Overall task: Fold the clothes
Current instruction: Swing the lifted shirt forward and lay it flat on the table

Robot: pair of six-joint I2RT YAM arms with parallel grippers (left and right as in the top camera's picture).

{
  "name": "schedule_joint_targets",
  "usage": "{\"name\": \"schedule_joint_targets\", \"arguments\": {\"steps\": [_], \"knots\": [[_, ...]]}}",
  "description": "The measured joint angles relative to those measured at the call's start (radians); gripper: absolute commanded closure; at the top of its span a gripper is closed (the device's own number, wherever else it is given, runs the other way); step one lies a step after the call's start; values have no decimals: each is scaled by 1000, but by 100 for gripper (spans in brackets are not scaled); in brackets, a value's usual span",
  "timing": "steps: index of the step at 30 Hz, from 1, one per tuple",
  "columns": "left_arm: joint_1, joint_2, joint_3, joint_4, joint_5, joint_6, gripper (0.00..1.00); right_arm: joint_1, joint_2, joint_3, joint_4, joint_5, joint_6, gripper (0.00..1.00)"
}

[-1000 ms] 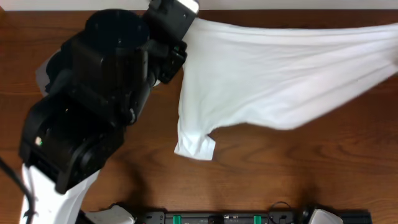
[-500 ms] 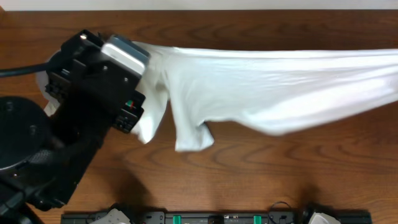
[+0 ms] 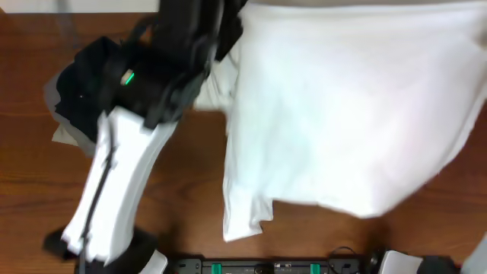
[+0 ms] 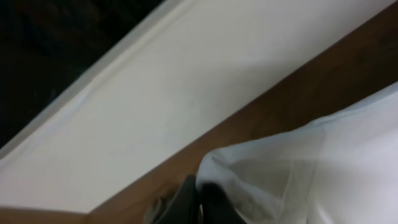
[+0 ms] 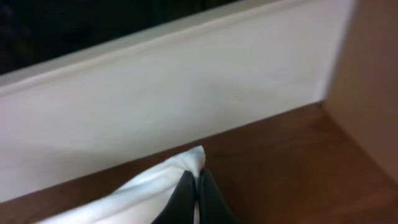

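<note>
The right gripper comes down toward the bare wood before the white wall (image 5: pixel 258 171) next and releases the pointed corner of the clothes, since that table part lies below it.
The clothes (image 3: pixel 342 114), a white T-shirt, hang spread wide over the middle and right of the wooden table (image 3: pixel 183 190), with one sleeve (image 3: pixel 243 217) dangling at the lower left. No print shows. In the left wrist view my left gripper (image 4: pixel 200 202) is shut on a bunched edge of the clothes (image 4: pixel 323 168) near the table's far edge. In the right wrist view my right gripper (image 5: pixel 197 186) is shut on a pointed corner of the clothes (image 5: pixel 149 193). In the overhead view the fingers of both grippers are out of frame.
A patch of grey cloth (image 3: pixel 62 133) peeks out under the left arm at the table's left side. A white wall (image 4: pixel 155 93) runs along the table's far edge. A black rail (image 3: pixel 266 266) lines the front edge.
The shirt has been lowered and stretched out, so it now fills much more of the overhead view. The left arm has swung toward the far edge, its white link now crossing the left side.
</note>
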Motion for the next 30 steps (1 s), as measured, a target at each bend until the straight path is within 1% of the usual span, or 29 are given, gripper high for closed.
{"name": "schedule_joint_targets", "arguments": {"steps": [4,7,9,11,13,14,15,18,21,25,26,27,28,30], "knots": [[45,96,-6,211,23,93,94,0,95,-6,166,-56,2,99],[52,122,-10,351,25,167,94,0,123,-9,266,-74,3,99],[48,120,1,394,26,196,94,-2,121,-10,299,-80,4,99],[42,110,40,383,26,220,94,-5,105,-10,302,-82,5,99],[41,93,70,333,26,230,94,-13,84,-10,276,-87,4,99],[41,77,81,296,26,236,96,-18,73,-9,255,-90,1,99],[41,63,85,269,26,238,94,-23,63,-9,229,-91,-5,99],[36,21,101,118,26,242,94,-30,39,-5,122,-97,-37,99],[34,2,107,-57,27,204,94,-30,31,-3,-19,-101,-80,99],[36,7,106,-237,26,146,93,-32,35,-5,-187,-91,-147,99],[36,8,106,-287,27,132,93,-32,35,-5,-227,-89,-164,97],[37,9,106,-315,26,120,92,-32,36,-5,-266,-89,-184,92],[37,9,106,-345,26,106,92,-32,36,-5,-293,-88,-200,91],[35,9,106,-423,26,85,87,-33,36,-5,-337,-84,-236,91]]}}
